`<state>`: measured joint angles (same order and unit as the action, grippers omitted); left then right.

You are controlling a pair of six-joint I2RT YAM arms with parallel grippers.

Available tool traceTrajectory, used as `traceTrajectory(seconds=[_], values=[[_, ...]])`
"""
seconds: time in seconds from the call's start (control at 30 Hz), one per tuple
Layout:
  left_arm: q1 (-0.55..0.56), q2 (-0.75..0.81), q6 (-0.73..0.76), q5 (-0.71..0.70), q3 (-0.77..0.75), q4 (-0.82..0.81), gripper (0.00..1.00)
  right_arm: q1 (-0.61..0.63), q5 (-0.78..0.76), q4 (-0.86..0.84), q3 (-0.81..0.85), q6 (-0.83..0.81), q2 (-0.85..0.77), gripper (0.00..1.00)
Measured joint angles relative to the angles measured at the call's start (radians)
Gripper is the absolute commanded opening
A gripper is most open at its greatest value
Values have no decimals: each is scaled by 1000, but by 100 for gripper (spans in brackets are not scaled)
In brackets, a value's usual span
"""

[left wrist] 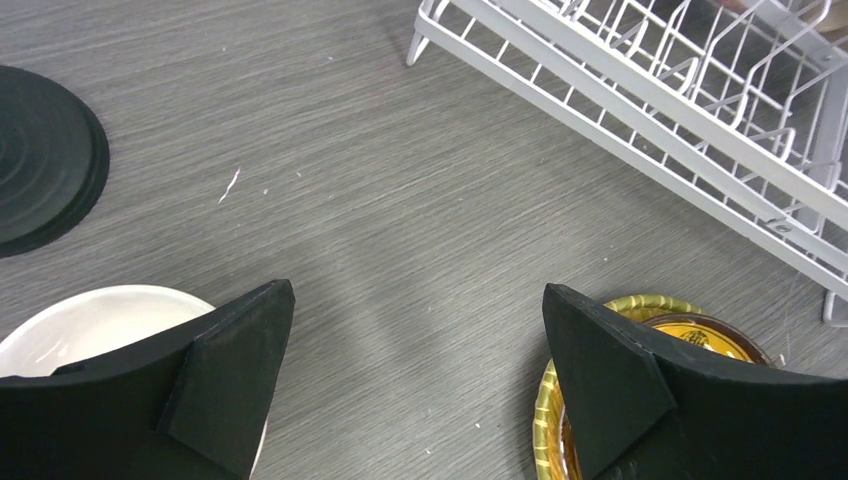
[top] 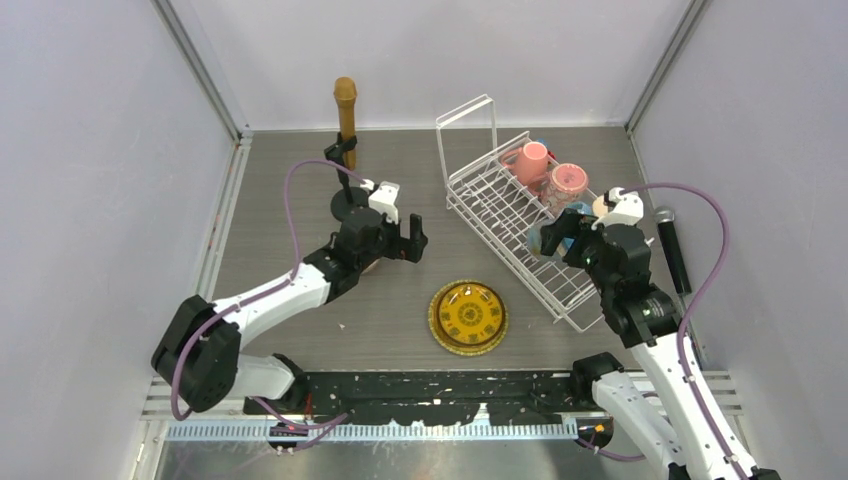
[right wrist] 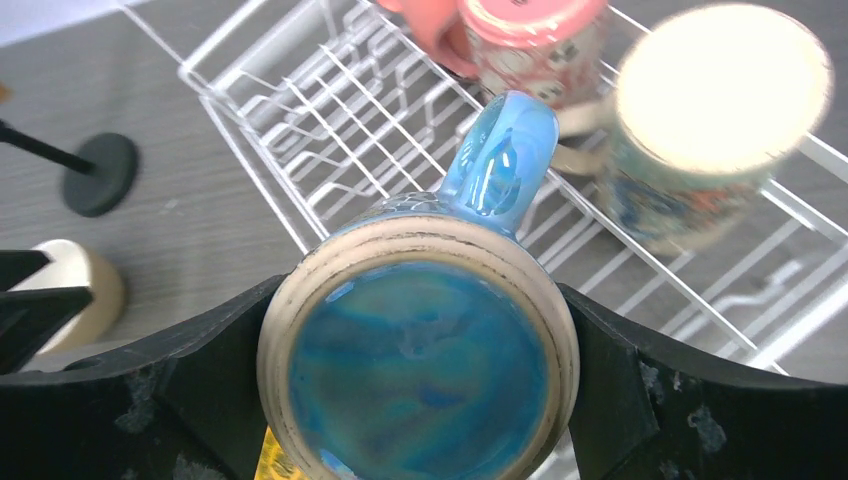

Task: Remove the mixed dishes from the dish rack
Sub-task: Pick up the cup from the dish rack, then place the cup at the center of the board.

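Observation:
The blue glazed mug (right wrist: 420, 370) is to the right of my left gripper in the top view, so next I will tilt up and cross toward the blue mug's free end.
The white wire dish rack (top: 500, 205) stands at the right of the table. A pink mug (top: 530, 160) and a patterned pink-rimmed mug (top: 568, 183) sit upside down in it. My right gripper (top: 562, 232) is over the rack's near half, shut on a blue glazed mug (right wrist: 420, 370) held base towards the camera, with a finger against each side. My left gripper (top: 408, 240) hovers open over bare table with nothing between its fingers. A yellow patterned plate (top: 468, 318) lies on the table in front of the rack. A cream bowl (left wrist: 90, 325) sits under the left finger.
A brown microphone (top: 346, 110) on a black stand with a round base (left wrist: 40, 160) is at the back left. A black microphone (top: 672, 250) lies right of the rack. The rack's near corner (left wrist: 430, 30) is close ahead of the left gripper.

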<state>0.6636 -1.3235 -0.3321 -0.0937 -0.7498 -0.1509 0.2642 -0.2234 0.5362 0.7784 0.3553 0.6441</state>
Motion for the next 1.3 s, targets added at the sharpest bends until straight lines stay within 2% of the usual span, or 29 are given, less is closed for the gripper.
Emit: traceTrajectory(seconds=[0.2,0.33,0.57,0.83,0.93,1.07,1.3], values=[[0,41,-44,28,0,0,100,0,150,-204,-69,10,-10,0],[-2,80,-135,124,5,-41,100,0,238,-351,-127,69,10,0],[-10,79,-319,350,17,-267,100,0,418,-556,-151,206,97,0],[-42,-114,-613,591,22,-660,100,0,584,-787,-160,370,187,0],[-47,-190,-711,644,22,-807,100,2,608,-821,-167,401,190,0],[-47,-242,-781,681,22,-925,100,3,622,-856,-169,428,200,0],[-41,-245,-791,694,21,-1000,100,23,629,-936,-193,491,279,0]])
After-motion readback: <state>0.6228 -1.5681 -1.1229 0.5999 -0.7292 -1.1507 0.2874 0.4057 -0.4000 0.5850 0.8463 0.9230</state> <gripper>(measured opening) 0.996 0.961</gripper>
